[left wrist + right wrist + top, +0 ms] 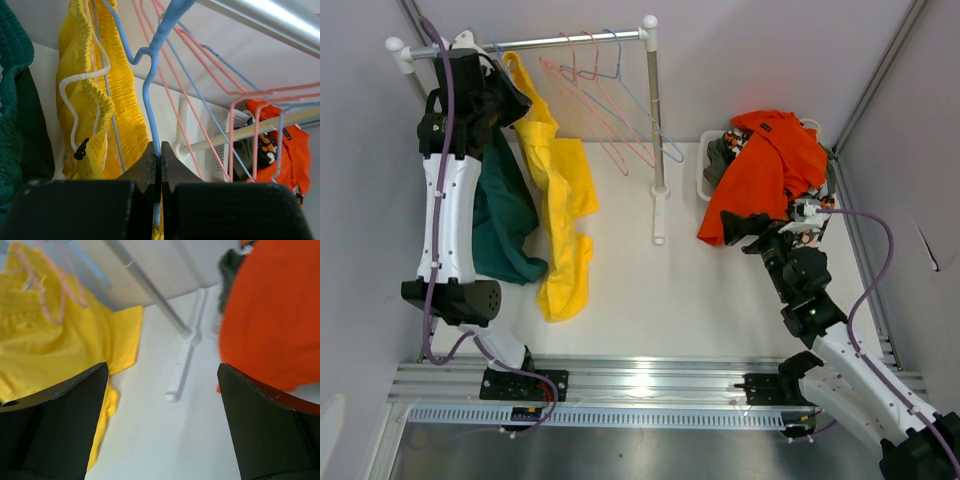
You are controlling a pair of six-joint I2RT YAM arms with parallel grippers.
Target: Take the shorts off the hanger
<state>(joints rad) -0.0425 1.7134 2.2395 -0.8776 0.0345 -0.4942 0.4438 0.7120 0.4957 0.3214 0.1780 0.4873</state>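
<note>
I need to swing my right gripper away from the basket [706, 170] next, onto the near fold of the yellow shorts, while my left gripper holds the hanger's wire.
The yellow shorts [560, 190] hang from a blue hanger [151, 95] on the rack rail [540, 41], their legs trailing on the table. The teal shorts [505, 225] hang to their left. My left gripper [500, 95] is up at the rail and, in the left wrist view, is shut [159, 155] on the blue hanger's wire beside the yellow waistband [120, 100]. The red-orange shorts [770, 165] drape over the white basket [706, 170], with dark olive [720, 155] and patterned [735, 138] cloth under them. My right gripper [750, 228] is open and empty [162, 405] below the basket.
Several empty pink and blue hangers [610, 100] hang on the rail's right half. The rack's upright pole [655, 120] and its white foot [660, 215] stand between the yellow shorts and the basket. Grey walls close in both sides.
</note>
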